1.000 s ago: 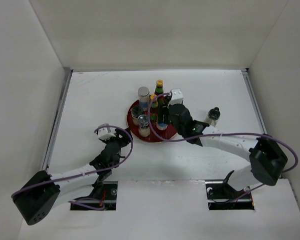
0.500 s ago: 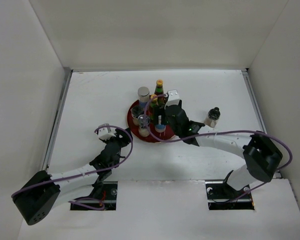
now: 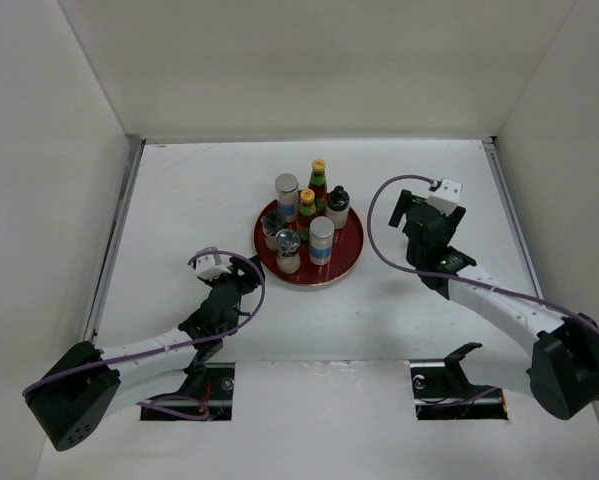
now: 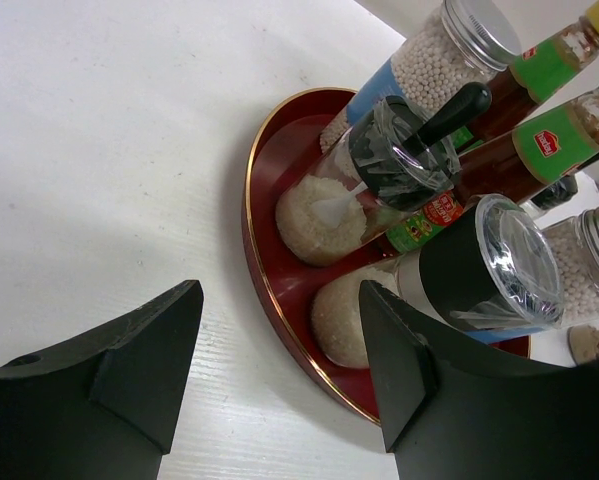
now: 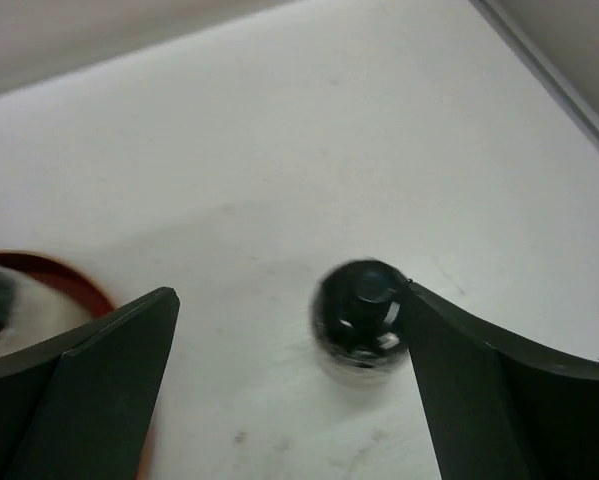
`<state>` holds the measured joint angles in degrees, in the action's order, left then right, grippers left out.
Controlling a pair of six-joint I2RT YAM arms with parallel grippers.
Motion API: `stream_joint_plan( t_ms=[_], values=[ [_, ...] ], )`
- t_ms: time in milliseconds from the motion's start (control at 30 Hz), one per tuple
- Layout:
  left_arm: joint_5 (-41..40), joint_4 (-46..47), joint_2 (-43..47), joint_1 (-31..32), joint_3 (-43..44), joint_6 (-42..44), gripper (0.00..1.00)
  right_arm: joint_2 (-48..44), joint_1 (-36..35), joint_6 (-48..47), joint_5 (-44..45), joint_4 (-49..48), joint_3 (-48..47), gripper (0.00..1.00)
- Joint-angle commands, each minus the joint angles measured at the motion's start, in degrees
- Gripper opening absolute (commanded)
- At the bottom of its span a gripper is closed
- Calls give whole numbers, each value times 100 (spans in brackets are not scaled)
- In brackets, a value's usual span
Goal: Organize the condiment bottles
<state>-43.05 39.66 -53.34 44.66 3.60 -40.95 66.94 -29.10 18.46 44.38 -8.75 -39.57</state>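
Next, my right gripper will lower and shift toward the right in the wrist view around the black cap, which sits below my fingers, off-centre that way.
Several condiment bottles stand on the round red plate (image 3: 351, 255): two sauce bottles (image 3: 318, 181) with orange caps, two silver-lidded shakers (image 3: 321, 237), a black-capped bottle (image 3: 338, 205) and clear-lidded shakers (image 3: 287, 247). My left gripper (image 3: 241, 281) is open and empty just off the plate's near-left rim (image 4: 254, 230), facing a clear-lidded shaker (image 4: 509, 262). My right gripper (image 3: 420, 222) is open, right of the plate. In the right wrist view a black-capped shaker (image 5: 364, 310) stands on the table between the open fingers, close to the right finger (image 5: 479, 390). The top view hides it under the gripper.
White walls close in the table on three sides, with a metal rail (image 3: 114, 235) along the left edge and another (image 3: 509, 215) along the right. A purple cable (image 3: 379, 215) loops beside the right wrist. The plate's edge (image 5: 74, 275) shows left of the right gripper.
My right gripper opened, left a silver-lidded shaker on the plate, and swung right to above the black-capped shaker on the table. The left arm stayed still.
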Motion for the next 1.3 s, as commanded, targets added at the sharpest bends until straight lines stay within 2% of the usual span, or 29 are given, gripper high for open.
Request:
stream_joint_plan(
  t_ms=[0,200,333,467,600,800,1000,1267],
  values=[
    [24,253,60,-15,71,-71,63,170,295,175,502,435,81,100],
    [24,253,25,-24,80,-71,63,811,848,483,-156,322,29,99],
    [24,253,-62,-24,106,-80,63,1040,1069,553,-579,6,-77,94],
    [24,253,78,-24,62,-71,63,1295,1148,606,-773,5,-218,79],
    [24,253,-10,-24,89,-80,63,971,1087,581,-650,-170,-139,61],
    [24,253,-45,-32,97,-80,63,443,25,36,-465,-645,-287,55],
    [24,253,-106,-41,124,-54,63,829,-898,79,-851,-917,-788,56],
    [24,253,69,-68,71,-36,66,1848,-1119,237,-1221,-1207,-1290,57]
  ],
)
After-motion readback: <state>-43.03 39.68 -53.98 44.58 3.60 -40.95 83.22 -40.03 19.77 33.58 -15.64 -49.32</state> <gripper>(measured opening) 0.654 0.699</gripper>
